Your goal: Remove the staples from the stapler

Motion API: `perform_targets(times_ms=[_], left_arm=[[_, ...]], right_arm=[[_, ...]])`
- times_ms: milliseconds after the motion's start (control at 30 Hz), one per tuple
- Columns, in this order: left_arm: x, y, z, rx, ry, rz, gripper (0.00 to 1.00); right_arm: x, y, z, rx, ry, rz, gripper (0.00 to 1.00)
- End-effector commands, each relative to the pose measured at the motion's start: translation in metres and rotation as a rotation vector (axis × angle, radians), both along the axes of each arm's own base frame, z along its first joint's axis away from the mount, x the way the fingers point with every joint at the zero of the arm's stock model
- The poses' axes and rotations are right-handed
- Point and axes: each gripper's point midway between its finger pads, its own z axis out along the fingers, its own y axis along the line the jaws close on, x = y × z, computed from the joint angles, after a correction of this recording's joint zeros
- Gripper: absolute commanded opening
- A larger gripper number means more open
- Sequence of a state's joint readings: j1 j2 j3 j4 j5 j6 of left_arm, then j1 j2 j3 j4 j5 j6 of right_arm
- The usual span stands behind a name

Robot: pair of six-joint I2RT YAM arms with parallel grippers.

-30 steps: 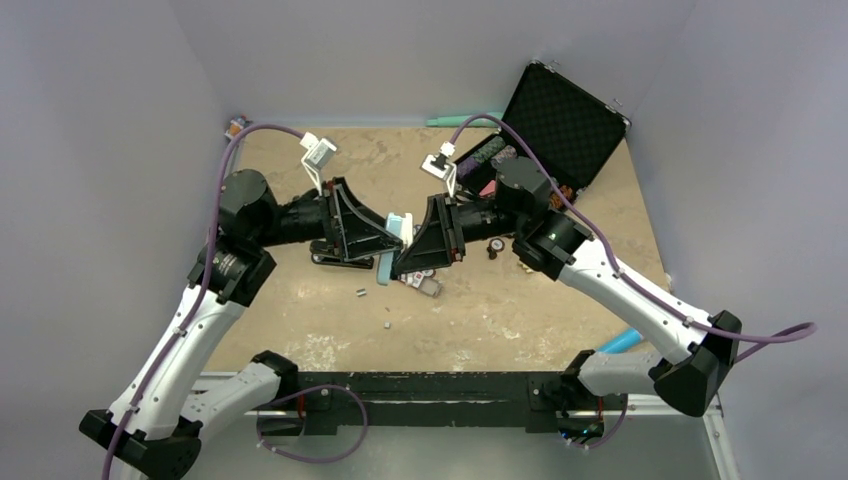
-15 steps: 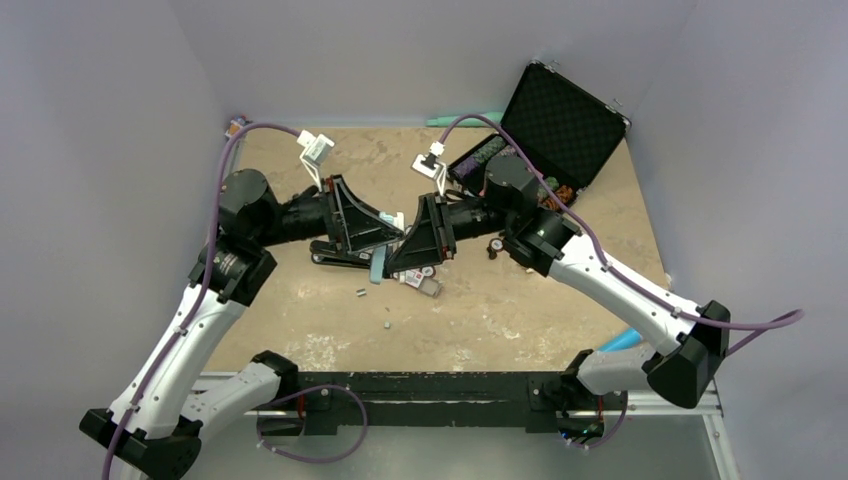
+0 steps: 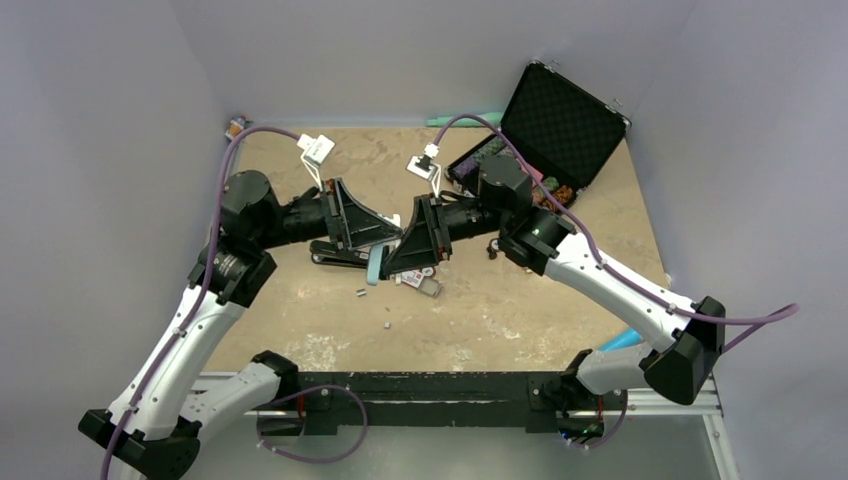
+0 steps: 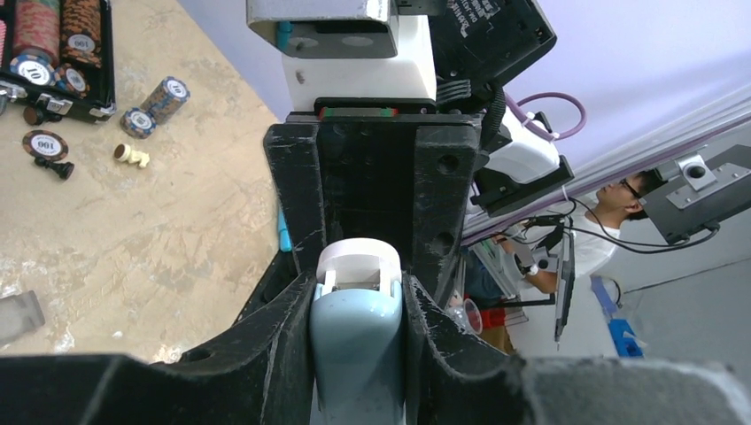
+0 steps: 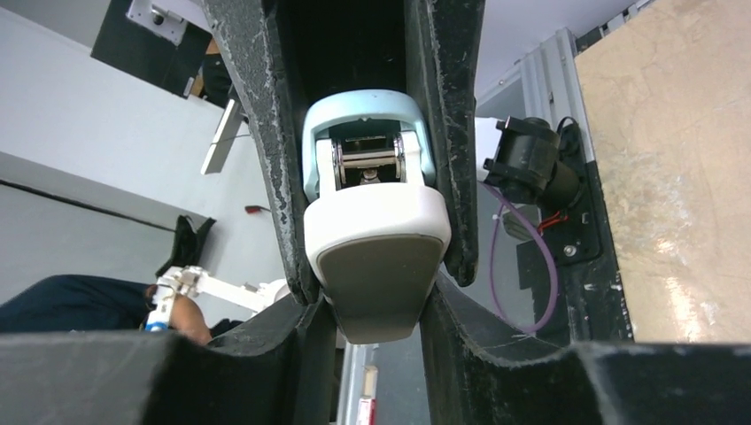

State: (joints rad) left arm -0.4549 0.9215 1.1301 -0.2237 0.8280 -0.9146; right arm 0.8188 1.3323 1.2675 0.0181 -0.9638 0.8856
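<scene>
Next, my left gripper goes down and to the left in the top view to release the light blue stapler on the tabletop in front of the black stapler [image 3: 335, 257], because that patch is clear.
Both grippers are shut on one small light-blue rounded block [image 3: 376, 265] with a white base, held above the table's middle. My left gripper [image 3: 385, 243] clamps its blue shell [image 4: 357, 354]. My right gripper [image 3: 393, 262] clamps its white and grey end [image 5: 376, 230] from the opposite side. The long black stapler [image 3: 335, 257] lies on the table under the left gripper, mostly hidden by it. A tiny dark-grey strip of staples [image 3: 360, 293] lies on the table in front of it. Another small grey bit [image 3: 387, 324] lies nearer the front.
An open black case [image 3: 560, 120] with poker chips stands at the back right. Loose chips [image 4: 44, 143] and small pieces lie near it. A small red-and-white box [image 3: 415, 280] lies under the grippers. A blue object [image 3: 620, 342] sits by the right arm's base.
The right gripper and the light-blue block have shifted a little to the left; the left gripper has stayed nearly still. The right grip has held.
</scene>
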Motion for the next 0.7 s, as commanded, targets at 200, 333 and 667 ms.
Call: perform_targets(times_ms=[200, 333, 667], left_arm=[[0.003, 0.017, -0.01, 0.147, 0.042, 0.117, 0.0], [0.007, 0.025, -0.017, 0.202, 0.079, 0.167, 0.0], [0.024, 0.072, -0.1, 0.524, 0.346, 0.39, 0.0]], right_arm=[[0.009, -0.009, 0.009, -0.019, -0.048, -0.149, 0.77], [0.021, -0.012, -0.003, -0.078, -0.038, -0.236, 0.77], [0.028, -0.022, -0.026, -0.151, -0.015, -0.333, 0.77]])
